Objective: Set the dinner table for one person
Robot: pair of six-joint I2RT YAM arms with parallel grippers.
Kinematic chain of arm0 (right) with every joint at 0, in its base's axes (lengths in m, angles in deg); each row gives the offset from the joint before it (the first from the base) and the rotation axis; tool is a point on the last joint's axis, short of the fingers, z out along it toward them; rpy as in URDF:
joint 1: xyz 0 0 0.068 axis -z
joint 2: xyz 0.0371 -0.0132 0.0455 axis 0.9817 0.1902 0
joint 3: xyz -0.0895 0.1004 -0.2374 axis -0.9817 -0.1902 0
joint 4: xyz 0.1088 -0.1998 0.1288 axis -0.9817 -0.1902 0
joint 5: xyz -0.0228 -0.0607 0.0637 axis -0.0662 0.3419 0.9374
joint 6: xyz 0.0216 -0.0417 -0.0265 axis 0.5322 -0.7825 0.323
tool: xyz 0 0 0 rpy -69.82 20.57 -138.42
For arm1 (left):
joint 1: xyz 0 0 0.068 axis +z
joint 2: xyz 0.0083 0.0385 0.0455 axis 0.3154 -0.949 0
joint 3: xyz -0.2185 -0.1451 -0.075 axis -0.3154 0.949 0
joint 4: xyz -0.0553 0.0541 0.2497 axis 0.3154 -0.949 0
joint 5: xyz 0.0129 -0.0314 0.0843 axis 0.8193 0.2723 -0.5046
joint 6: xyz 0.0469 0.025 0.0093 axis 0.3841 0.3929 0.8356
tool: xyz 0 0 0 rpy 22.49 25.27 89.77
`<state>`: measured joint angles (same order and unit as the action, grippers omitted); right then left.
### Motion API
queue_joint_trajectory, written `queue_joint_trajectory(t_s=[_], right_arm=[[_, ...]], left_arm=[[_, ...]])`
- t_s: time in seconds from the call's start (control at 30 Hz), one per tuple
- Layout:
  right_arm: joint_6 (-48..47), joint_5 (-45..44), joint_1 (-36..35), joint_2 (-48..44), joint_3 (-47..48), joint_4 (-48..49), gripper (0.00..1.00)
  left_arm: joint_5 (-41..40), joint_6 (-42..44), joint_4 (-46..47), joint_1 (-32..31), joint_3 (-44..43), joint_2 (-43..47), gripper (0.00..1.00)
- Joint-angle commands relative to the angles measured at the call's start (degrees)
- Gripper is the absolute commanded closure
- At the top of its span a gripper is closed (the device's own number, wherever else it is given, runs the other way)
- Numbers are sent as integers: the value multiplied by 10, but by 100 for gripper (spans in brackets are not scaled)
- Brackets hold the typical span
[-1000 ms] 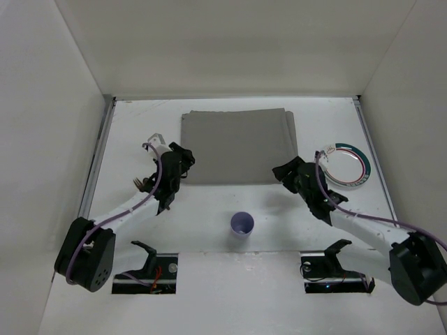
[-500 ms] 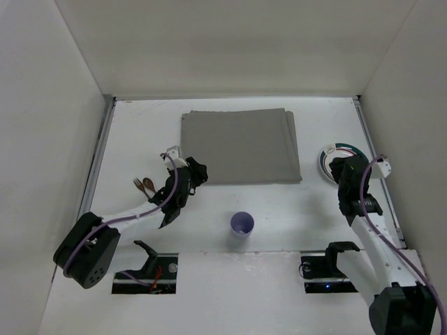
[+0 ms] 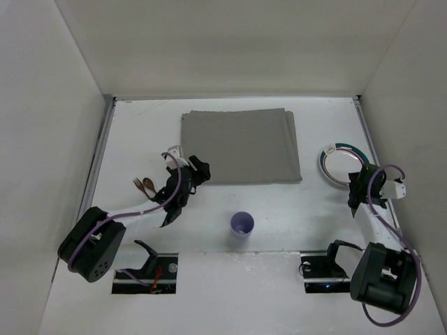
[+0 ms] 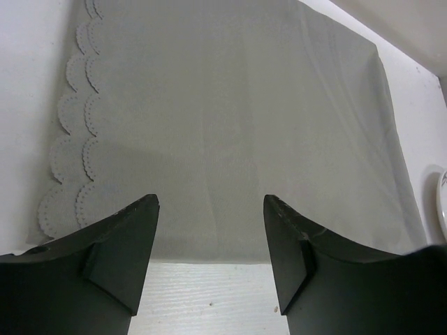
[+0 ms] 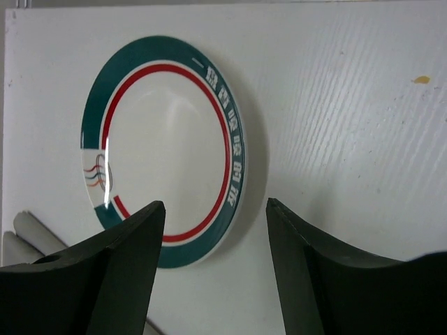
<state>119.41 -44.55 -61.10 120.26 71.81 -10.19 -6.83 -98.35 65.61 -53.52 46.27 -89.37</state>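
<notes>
My right gripper lowers next until its fingers straddle the plate's green rim, then closes, since the plate's near rim (image 3: pixel 346 184) (image 5: pixel 222 227) is still below and just beyond the open fingers.
The dinner table (image 3: pixel 140 132) is a white top with a grey cloth placemat (image 3: pixel 241 146) at the back middle. A white plate with a green and red rim (image 3: pixel 342 166) lies at the right. A purple cup (image 3: pixel 242 225) stands near the front middle. A fork and a brown spoon (image 3: pixel 145 185) lie at the left. My left gripper (image 3: pixel 198 169) is open and empty at the mat's near left corner; the mat (image 4: pixel 230 125) fills its wrist view beyond the gripper (image 4: pixel 209 202). My right gripper (image 3: pixel 357 184) is open and empty just short of the plate (image 5: pixel 164 150), its jaws (image 5: pixel 215 204) still higher than the plate's near rim.
Thin metal rails run along the left (image 3: pixel 98 160) and right (image 3: pixel 374 160) edges of the table. White walls close in the back and both sides. The plate's edge shows at the far right of the left wrist view (image 4: pixel 441 202).
My right arm has swung from the mat's near right corner out to the right, to the near side of the plate. My left gripper has shifted slightly right toward the mat's corner.
</notes>
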Motion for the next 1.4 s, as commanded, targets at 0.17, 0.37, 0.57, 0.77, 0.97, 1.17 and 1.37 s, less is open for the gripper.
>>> queue_joint_trajectory(t_s=[0.17,0.37,0.57,0.77,0.97,1.17,1.37], right_arm=[[31,59,35,96,-3,120,38],[46,69,35,164,8,153,45],[53,72,41,194,22,163,56],[57,96,62,201,27,164,84],[58,99,67,131,-16,195,100],[44,45,8,-18,-10,204,100],[-29,20,-158,-29,68,231,100]], left_arm=[[-6,2,37,3,7,16,39],[-2,-1,35,6,9,25,39],[-3,-5,34,13,10,17,39],[-4,-8,34,15,9,11,38],[-8,-11,33,17,18,35,38],[-4,-13,35,17,12,18,38],[-2,-14,31,38,17,27,38]])
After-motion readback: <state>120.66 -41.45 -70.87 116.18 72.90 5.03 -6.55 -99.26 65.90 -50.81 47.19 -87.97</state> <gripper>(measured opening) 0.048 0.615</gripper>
